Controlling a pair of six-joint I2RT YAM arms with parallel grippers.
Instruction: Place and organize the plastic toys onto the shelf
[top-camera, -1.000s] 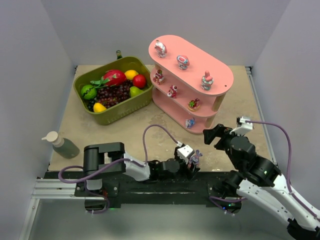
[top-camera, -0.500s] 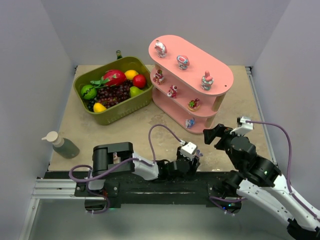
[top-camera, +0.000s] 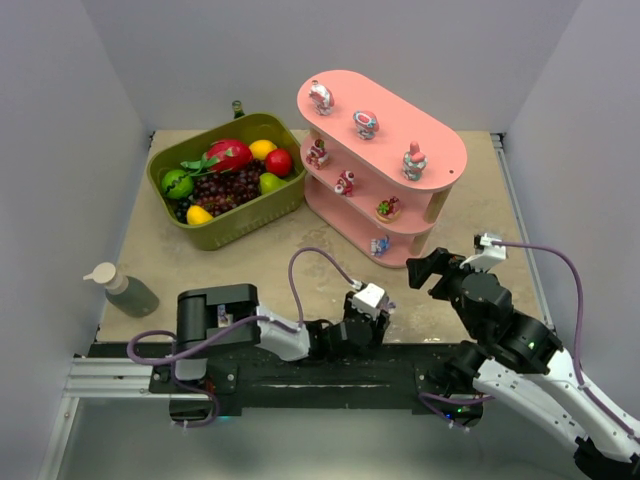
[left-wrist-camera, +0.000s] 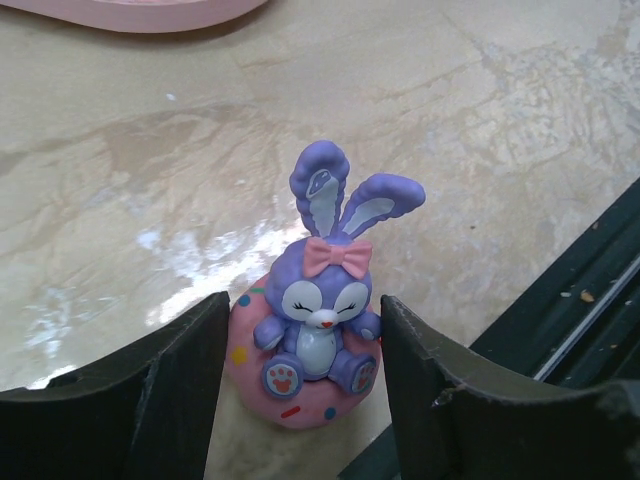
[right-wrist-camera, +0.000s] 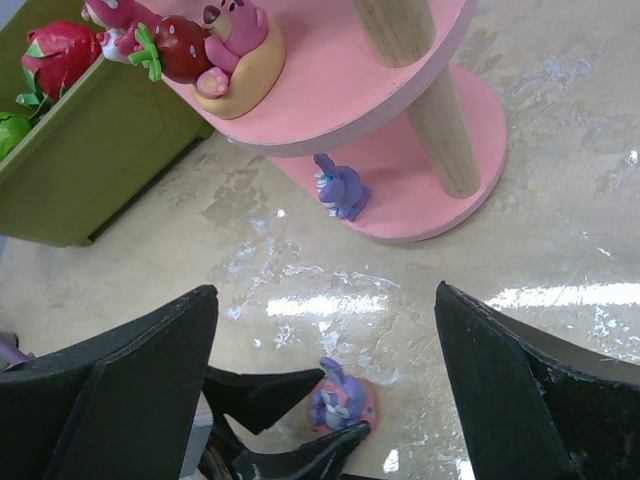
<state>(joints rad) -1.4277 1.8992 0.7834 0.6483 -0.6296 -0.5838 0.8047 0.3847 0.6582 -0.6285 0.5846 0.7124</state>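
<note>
I need to lift my left gripper outward next and let go of the bunny on the shelf's bottom board beside the purple figurine, because that free part of the board is outward of the gripper.
A blue-purple bunny on a pink donut base (left-wrist-camera: 315, 345) is held just above the table near its front edge, between my left gripper's (left-wrist-camera: 303, 300) fingers, which touch both its sides. It also shows in the right wrist view (right-wrist-camera: 340, 400). From above, the left gripper (top-camera: 378, 318) hides it. The pink three-tier shelf (top-camera: 440, 150) stands at the back right and holds several toys: three on top (top-camera: 365, 123), three on the middle board (top-camera: 345, 182), one purple figurine at the bottom (right-wrist-camera: 340, 188). My right gripper (top-camera: 428, 270) is open and empty, right of the bunny, facing the shelf.
An olive-green basket (top-camera: 230, 230) with plastic fruits and grapes stands left of the shelf. A soap bottle (top-camera: 125, 290) stands at the left. A black rail (left-wrist-camera: 590, 290) runs along the table's front edge, just beside the bunny.
My left arm has swung right and then back left near the front edge. The bunny showed past the gripper tip before and is now covered from above. The right arm has not moved.
</note>
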